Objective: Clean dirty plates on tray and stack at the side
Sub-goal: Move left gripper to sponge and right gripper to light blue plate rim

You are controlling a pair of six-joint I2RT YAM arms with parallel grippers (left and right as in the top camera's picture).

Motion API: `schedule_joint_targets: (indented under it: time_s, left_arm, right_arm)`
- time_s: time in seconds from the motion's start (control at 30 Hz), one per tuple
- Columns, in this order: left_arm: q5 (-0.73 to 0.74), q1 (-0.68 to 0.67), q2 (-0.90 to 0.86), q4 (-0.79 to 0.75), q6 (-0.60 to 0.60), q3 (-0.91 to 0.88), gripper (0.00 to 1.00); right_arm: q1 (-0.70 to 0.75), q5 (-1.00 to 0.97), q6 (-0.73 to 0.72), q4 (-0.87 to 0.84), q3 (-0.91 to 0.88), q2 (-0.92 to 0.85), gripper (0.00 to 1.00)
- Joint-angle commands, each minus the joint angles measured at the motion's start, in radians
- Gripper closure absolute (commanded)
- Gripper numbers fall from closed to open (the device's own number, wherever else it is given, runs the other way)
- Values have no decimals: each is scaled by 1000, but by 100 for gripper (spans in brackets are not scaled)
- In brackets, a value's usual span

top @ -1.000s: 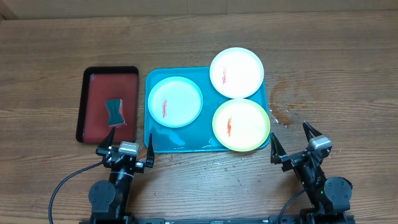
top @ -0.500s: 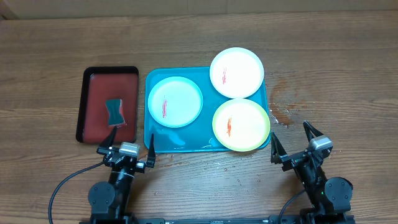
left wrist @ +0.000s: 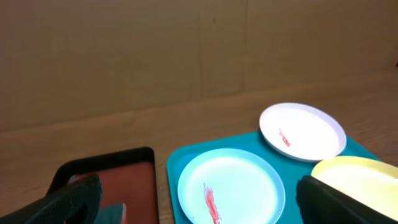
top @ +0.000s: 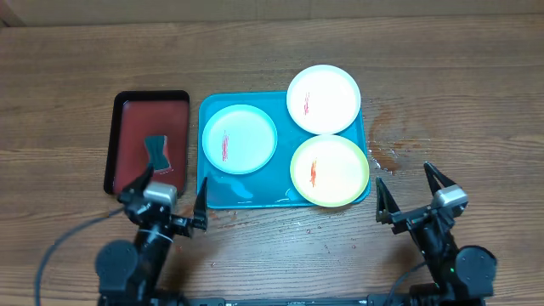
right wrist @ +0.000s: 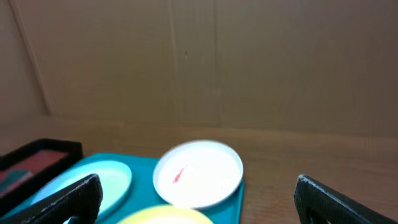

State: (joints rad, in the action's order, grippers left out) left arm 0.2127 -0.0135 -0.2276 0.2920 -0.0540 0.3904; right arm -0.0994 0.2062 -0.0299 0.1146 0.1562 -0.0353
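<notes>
The right gripper will next reach outward past the yellow-green plate (top: 330,170) and lower until its fingers are on both sides of the light blue plate's facing rim (top: 274,151), where the bare tray leaves room.
The turquoise tray (top: 246,192) holds three plates. The light blue plate (top: 240,138) is at its left, the white plate (top: 323,99) overhangs its far right corner, and the yellow-green plate (top: 330,170) is at its near right. Each has a red-orange smear. My left gripper (top: 177,180) stands open at the tray's near left corner, over nothing; its wrist view looks onto the light blue plate (left wrist: 239,180). My right gripper (top: 404,174) is open over bare wood to the right of the tray, with the white plate (right wrist: 199,171) ahead of it.
A black-rimmed dark red tray (top: 127,115) lies left of the turquoise one, with a dark teal sponge (top: 156,151) on it. Wet spots (top: 387,158) mark the wood right of the tray. A cardboard wall stands behind the table.
The left arm has shifted left and its gripper has turned a little. The right arm has risen slightly. Both grippers stay open; the plates have not moved.
</notes>
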Motion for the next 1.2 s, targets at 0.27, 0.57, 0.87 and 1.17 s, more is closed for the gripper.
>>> schedule_joint_targets:
  time_s: [0.27, 0.57, 0.87, 1.17]
  left_arm:
    - [20, -6, -565, 472, -60, 659, 0]
    - [109, -6, -1036, 996, -97, 1243, 0]
    - [116, -6, -1263, 1015, -96, 1305, 1]
    - [-342, -5, -1364, 941, 246, 1305, 0]
  right_arm:
    - [3, 123, -3, 286, 528, -385, 0]
    - [3, 227, -3, 714, 1046, -898, 0]
    - [-2, 395, -110, 595, 1237, -1288, 0]
    - [-235, 48, -238, 421, 1241, -1641, 17]
